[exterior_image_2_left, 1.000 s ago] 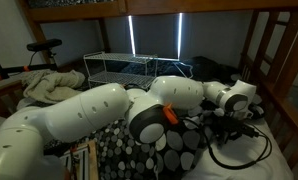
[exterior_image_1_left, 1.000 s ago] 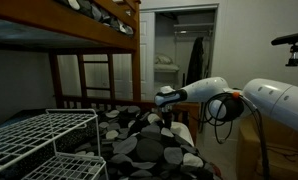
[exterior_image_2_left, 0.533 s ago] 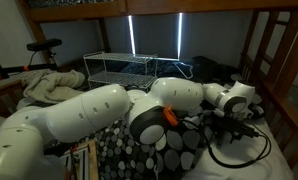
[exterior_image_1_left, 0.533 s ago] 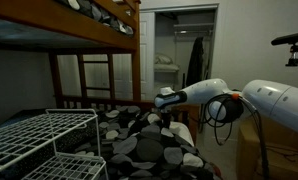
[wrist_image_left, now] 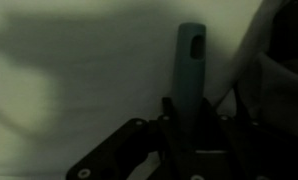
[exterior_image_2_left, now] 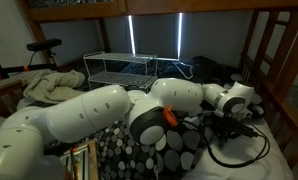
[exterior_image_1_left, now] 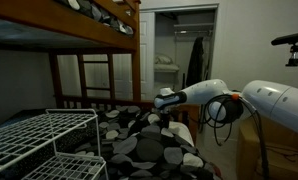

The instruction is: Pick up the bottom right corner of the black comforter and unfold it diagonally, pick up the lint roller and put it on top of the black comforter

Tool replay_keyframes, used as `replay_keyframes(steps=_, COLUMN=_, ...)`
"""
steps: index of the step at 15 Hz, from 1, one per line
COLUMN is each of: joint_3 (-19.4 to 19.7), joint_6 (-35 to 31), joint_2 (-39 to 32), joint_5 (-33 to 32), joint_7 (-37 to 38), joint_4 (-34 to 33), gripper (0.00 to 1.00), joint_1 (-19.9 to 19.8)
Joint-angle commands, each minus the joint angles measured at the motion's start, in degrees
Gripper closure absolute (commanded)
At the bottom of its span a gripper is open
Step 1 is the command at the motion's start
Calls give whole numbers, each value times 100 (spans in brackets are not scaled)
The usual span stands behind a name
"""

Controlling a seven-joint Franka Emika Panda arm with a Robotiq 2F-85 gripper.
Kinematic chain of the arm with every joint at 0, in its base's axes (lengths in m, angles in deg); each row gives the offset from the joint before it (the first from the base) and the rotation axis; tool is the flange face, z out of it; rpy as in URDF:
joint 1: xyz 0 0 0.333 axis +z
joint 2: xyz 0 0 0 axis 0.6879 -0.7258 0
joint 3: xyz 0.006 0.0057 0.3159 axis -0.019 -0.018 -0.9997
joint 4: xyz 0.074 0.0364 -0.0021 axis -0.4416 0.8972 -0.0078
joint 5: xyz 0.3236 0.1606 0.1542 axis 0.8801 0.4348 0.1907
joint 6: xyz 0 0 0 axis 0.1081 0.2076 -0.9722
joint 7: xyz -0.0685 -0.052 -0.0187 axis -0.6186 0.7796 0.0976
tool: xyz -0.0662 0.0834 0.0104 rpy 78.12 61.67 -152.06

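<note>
The lint roller (wrist_image_left: 190, 70) needs to go on top of the black comforter. My gripper will rise from the pale bedding with the roller next, then open and release it while still over the pale bedding.
The lint roller (wrist_image_left: 190, 70) shows in the wrist view as a teal handle standing upright between my fingers (wrist_image_left: 167, 112), over a pale dim surface. My gripper (wrist_image_left: 191, 125) is shut on the handle's lower end. In both exterior views the gripper (exterior_image_1_left: 167, 118) (exterior_image_2_left: 245, 124) hangs low at the edge of the bed. The black comforter (exterior_image_1_left: 149, 142) (exterior_image_2_left: 164, 152), covered with grey and white pebble spots, lies bunched up beside it. The roller itself cannot be made out in the exterior views.
A white wire rack (exterior_image_1_left: 49, 135) (exterior_image_2_left: 124, 68) stands next to the comforter. The wooden bunk frame (exterior_image_1_left: 99, 35) runs overhead, with posts (exterior_image_2_left: 254, 50) close to the arm. An open closet (exterior_image_1_left: 179, 55) is behind. Beige bedding (exterior_image_2_left: 49, 85) and a camera mount lie beyond.
</note>
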Motion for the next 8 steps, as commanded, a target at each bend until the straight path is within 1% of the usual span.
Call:
replay_keyframes(steps=1, joint_3=-67, joint_6=-239, joint_2=-90, joint_5=53, joint_7=-239, joint_4=-252, gripper=93, joint_1=-123)
replay_keyframes(steps=4, joint_3=-169, joint_6=-500, joint_2=50, joint_5=185, joint_7=-508, joint_4=-289, gripper=93, joint_1=-300)
replay_keyframes(steps=8, joint_3=-184, joint_6=-592, joint_2=167, joint_5=313, joint_7=-522, joint_4=-342, gripper=93, joint_1=-508)
